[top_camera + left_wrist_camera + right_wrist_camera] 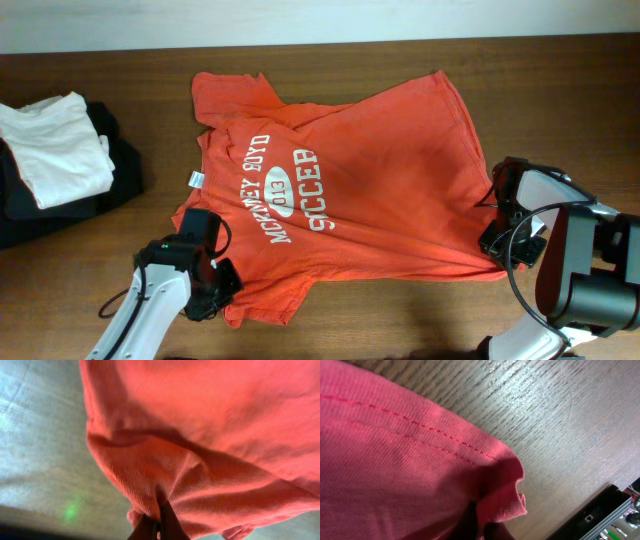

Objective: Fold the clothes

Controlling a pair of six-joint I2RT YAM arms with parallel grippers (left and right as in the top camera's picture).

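Observation:
Next, the right gripper raises the shirt's hem corner, swings it outward and releases it on the hem's middle (471,150), since that part lies outward of the gripper.
The red-orange T-shirt (340,190) lies spread on the wooden table, white lettering up, neck tag (196,179) at its left. My left gripper (213,285) is at the shirt's near left sleeve and is shut on a pinch of its fabric (165,500). My right gripper (500,243) is at the shirt's near right hem corner and is shut on that corner (507,497). The stitched hem shows in the right wrist view. Both pinched parts sit low, close to the table.
A white folded garment (55,145) lies on a black one (115,175) at the table's left edge. Bare wood (400,310) runs along the front. A dark metal frame (600,510) stands off the table edge beside my right gripper.

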